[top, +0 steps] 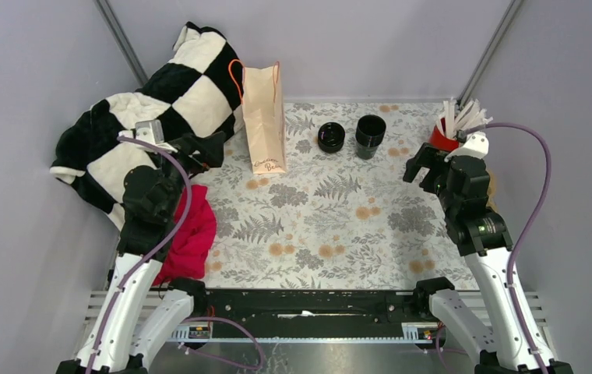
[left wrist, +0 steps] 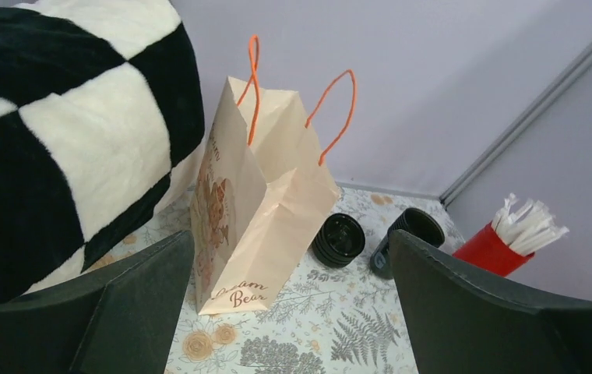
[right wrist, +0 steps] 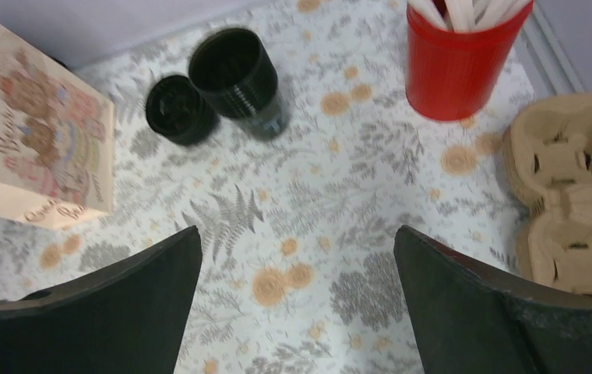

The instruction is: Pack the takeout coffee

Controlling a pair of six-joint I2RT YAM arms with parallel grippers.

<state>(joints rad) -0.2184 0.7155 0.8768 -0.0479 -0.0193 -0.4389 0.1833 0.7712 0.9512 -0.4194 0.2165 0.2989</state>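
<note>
My right gripper reaches onto the clear side of the black cups' rim next, opposite the lids, as the cups stand outward and to its left in the top view.
The takeout coffee does not show in any view. A tan paper bag (top: 264, 118) with orange handles stands upright at the back of the table, its mouth open (left wrist: 266, 195). To its right are a squat stack of black lids (top: 330, 137) and a taller lidless stack of black cups (top: 370, 134). My left gripper (top: 209, 152) hovers left of the bag, open and empty (left wrist: 291, 238). My right gripper (top: 425, 167) hangs over the table's right side, open and empty (right wrist: 297, 230).
A black-and-white checkered blanket (top: 145, 109) is heaped at the back left, with a red cloth (top: 192, 234) below it. A red cup of white sticks (top: 445, 139) stands at the back right. Beside it lies a cardboard cup carrier (right wrist: 569, 195).
</note>
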